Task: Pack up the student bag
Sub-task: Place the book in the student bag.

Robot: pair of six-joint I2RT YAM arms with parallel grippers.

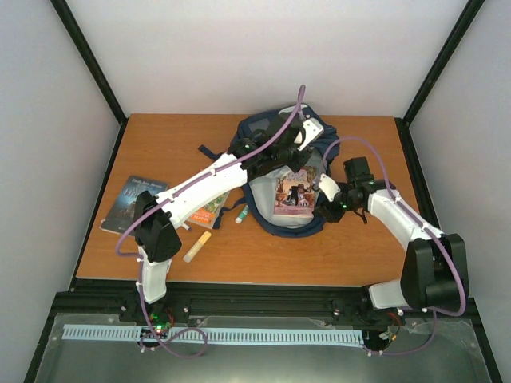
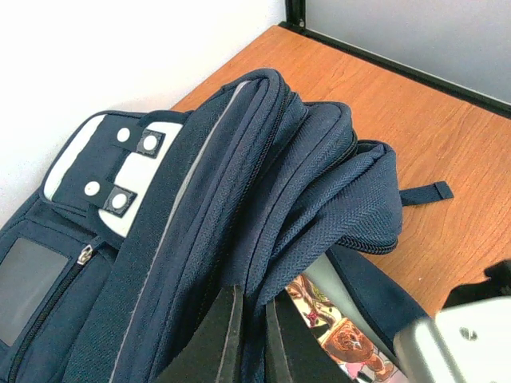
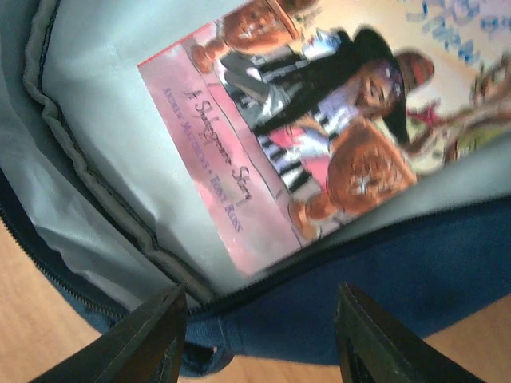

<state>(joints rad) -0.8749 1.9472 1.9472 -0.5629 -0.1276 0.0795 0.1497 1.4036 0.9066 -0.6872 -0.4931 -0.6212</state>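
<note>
I should move my left gripper back and down over the bag's grey lining [image 1: 287, 220] and let go of the flap only once the book is further in, since the book still lies on the lining below and back from it.
The student bag [image 1: 271, 134] lies open at the table's far middle, navy with white patches, its grey lining showing. A pink picture book [image 1: 293, 194] lies inside it. My left gripper [image 1: 275, 157] is shut on a fold of the bag's upper flap [image 2: 263, 239] and holds it up; its fingertips [image 2: 227, 335] pinch the navy fabric, with the book [image 2: 323, 323] just below. My right gripper [image 1: 325, 212] is open at the bag's near right rim [image 3: 383, 271]. Its jaws stand half open and empty over the zipper edge, and the book [image 3: 303, 136] shows beyond them.
A dark blue book [image 1: 136, 203] lies at the left. An orange and green book [image 1: 211, 211] lies partly under my left arm. A green and white marker [image 1: 241, 214] and a yellow stick [image 1: 197, 246] lie near the bag's left side. A strap [image 2: 427, 193] lies on the wood.
</note>
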